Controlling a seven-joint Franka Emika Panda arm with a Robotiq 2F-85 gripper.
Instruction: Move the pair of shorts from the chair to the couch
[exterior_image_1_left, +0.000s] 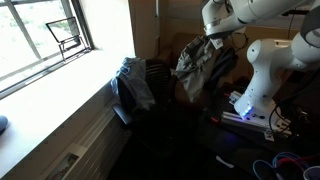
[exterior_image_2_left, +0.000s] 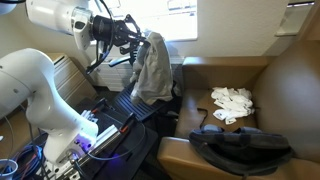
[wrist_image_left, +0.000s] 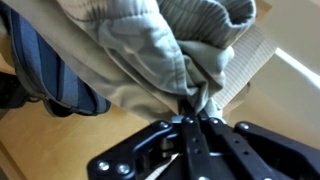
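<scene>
The couch (exterior_image_2_left: 285, 85) seat (exterior_image_2_left: 201, 105) beside the white cloth is still off to the side of my gripper, so my gripper will next swing the hanging shorts across it and let go of their waist edge.
The shorts are khaki-grey. They hang bunched from my gripper in both exterior views (exterior_image_1_left: 200, 65) (exterior_image_2_left: 153, 72), lifted off any surface. My gripper (exterior_image_1_left: 218, 36) (exterior_image_2_left: 140, 38) is shut on their top edge. In the wrist view the fingers (wrist_image_left: 190, 118) pinch a fold of the shorts (wrist_image_left: 140, 50). A dark chair (exterior_image_2_left: 128, 106) stands just below and beside the hanging shorts. The brown couch (exterior_image_2_left: 285, 85) lies to one side, apart from the shorts.
On the couch lie a crumpled white cloth (exterior_image_2_left: 232, 103) and a black bag (exterior_image_2_left: 240, 146). A grey-blue garment (exterior_image_1_left: 136, 84) is draped by the window sill (exterior_image_1_left: 60, 85). The white robot base (exterior_image_1_left: 258, 85) stands among cables. A dark blue striped fabric (wrist_image_left: 60, 85) shows under the shorts.
</scene>
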